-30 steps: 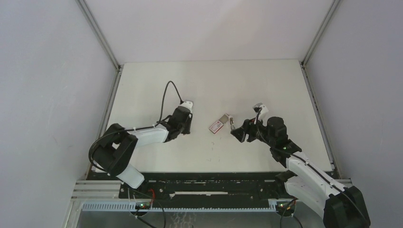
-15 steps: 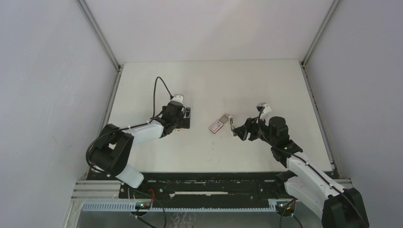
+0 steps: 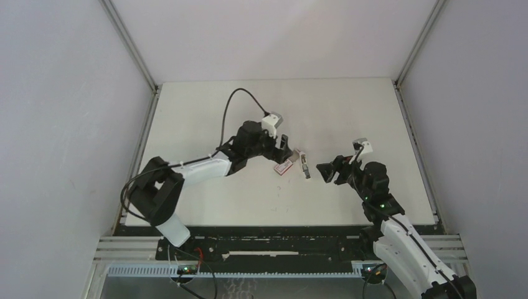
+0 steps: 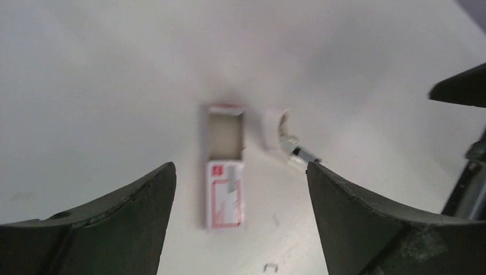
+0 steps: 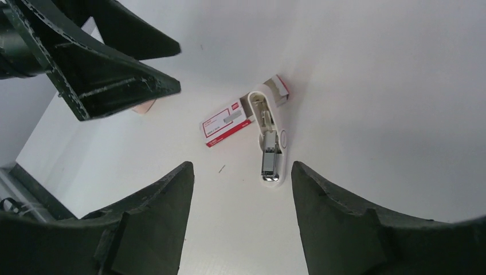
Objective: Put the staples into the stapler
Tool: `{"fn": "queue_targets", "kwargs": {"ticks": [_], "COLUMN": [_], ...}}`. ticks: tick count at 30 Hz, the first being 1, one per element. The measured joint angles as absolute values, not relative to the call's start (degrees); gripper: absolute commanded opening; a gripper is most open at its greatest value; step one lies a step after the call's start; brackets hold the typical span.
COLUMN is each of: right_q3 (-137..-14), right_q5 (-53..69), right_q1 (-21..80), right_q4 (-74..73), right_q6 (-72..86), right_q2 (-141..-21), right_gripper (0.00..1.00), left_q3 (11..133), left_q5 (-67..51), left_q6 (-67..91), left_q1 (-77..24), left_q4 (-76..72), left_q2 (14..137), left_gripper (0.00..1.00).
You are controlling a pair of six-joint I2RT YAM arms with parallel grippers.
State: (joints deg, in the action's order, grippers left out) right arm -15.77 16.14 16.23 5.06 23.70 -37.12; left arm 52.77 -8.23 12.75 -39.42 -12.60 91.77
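Note:
I should lower my left gripper next, to the right in the top view, onto the stapler's white far end (image 3: 301,153) (image 4: 273,128) and clear of the stapler's exposed magazine, because that end is below the gripper.
The staples box (image 3: 284,166), pink-red with a white label, lies flat mid-table with its inner tray (image 4: 224,134) slid out and a grey strip (image 5: 232,116) resting on the label. Beside it on the table is the white stapler (image 3: 303,166), opened, with its metal magazine (image 5: 269,161) exposed. My left gripper (image 3: 283,146) hovers open just over the staples box (image 4: 224,200), touching nothing. To the right of the stapler (image 5: 270,143), my right gripper (image 3: 327,170) is open and empty, a short way off it.
A loose staple (image 4: 269,267) lies near the box, and a thin sliver (image 5: 221,168) lies on the white table (image 3: 348,112). A small pinkish thing (image 5: 143,107) peeks from under the left gripper's fingers (image 5: 114,86). Grey walls close the table at left, right and back.
The left arm swung right from the table's left middle to above the staples box, and its gripper opened. The right gripper drew back to the right, away from the stapler.

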Motion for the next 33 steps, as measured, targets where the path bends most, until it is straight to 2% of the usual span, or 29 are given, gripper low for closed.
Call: {"fn": "queue_targets", "kwargs": {"ticks": [7, 21, 30, 33], "right_q3": [-15.2, -15.2, -15.2, -15.0], "right_q5": [15.5, 15.8, 16.2, 16.2], "right_q1": [14.7, 14.3, 14.2, 14.2], "right_q4": [4.8, 4.9, 4.9, 4.9], "right_q6": [24.5, 25.4, 25.7, 25.8], "right_q2": [-35.4, -37.8, -38.0, -38.0], "right_gripper": [0.63, 0.62, 0.61, 0.61], "left_q3": [62.2, 70.0, 71.7, 71.8], "left_q5": [-21.2, -30.5, -31.9, -31.9], "left_q6": [12.5, 13.6, 14.5, 14.5], "left_q1": [-41.6, -41.6, -41.7, -41.7], "left_q4": [-17.5, -17.8, -17.5, -17.5], "left_q2": [103.7, 115.2, 117.3, 117.4], "left_gripper": [0.86, 0.73, 0.44, 0.41]}}
